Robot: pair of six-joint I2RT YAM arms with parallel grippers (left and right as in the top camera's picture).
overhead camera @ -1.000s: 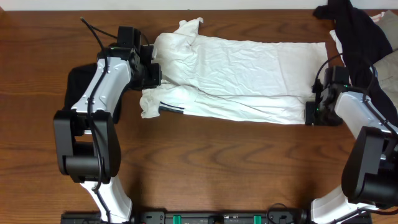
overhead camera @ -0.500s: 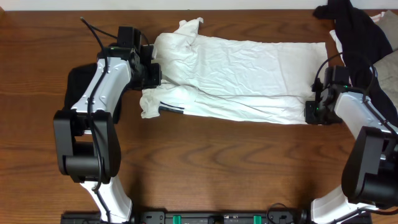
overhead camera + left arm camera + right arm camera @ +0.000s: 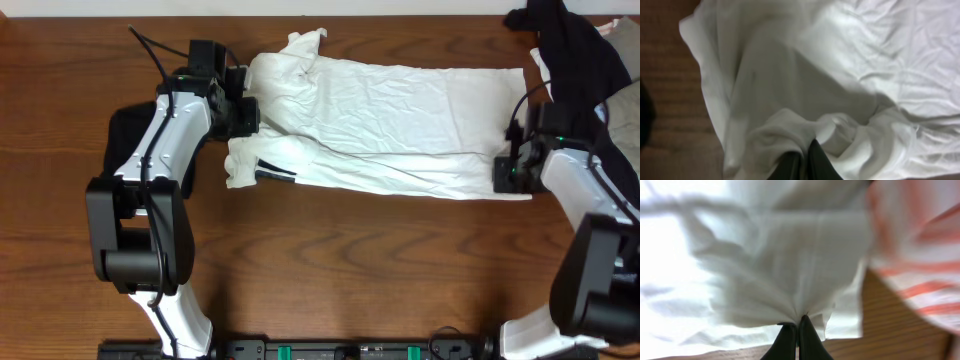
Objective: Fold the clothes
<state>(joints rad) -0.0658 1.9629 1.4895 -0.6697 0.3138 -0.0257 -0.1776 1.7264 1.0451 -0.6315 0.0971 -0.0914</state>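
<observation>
My left gripper eases slightly outward over the shirt point(image 3: 390, 125) next and releases the bunched cloth nearest the dark object point(image 3: 262, 143), since its folded edge still gathers around the fingers.
A large wrinkled white shirt point(image 3: 390, 125) lies spread across the wooden table, with a small black stripe mark point(image 3: 277, 172) near its lower left edge. My left gripper point(image 3: 243, 112) is shut on the shirt's left end; in the left wrist view the fingers point(image 3: 804, 162) pinch bunched white fabric point(image 3: 805, 90). My right gripper point(image 3: 505, 174) is shut on the shirt's upper layer near the lower right corner; in the right wrist view the fingers point(image 3: 798, 330) pinch gathered white cloth point(image 3: 785, 265) just above the table.
A black garment point(image 3: 570, 50) is piled at the back right corner beside pale cloth. A red-striped garment point(image 3: 920, 255) shows at the right of the right wrist view. A dark object point(image 3: 122, 135) lies under the left arm.
My right gripper has shifted slightly up and back, lifting the shirt's upper layer with it while the lower right corner stays flat on the table. The left gripper has barely moved.
</observation>
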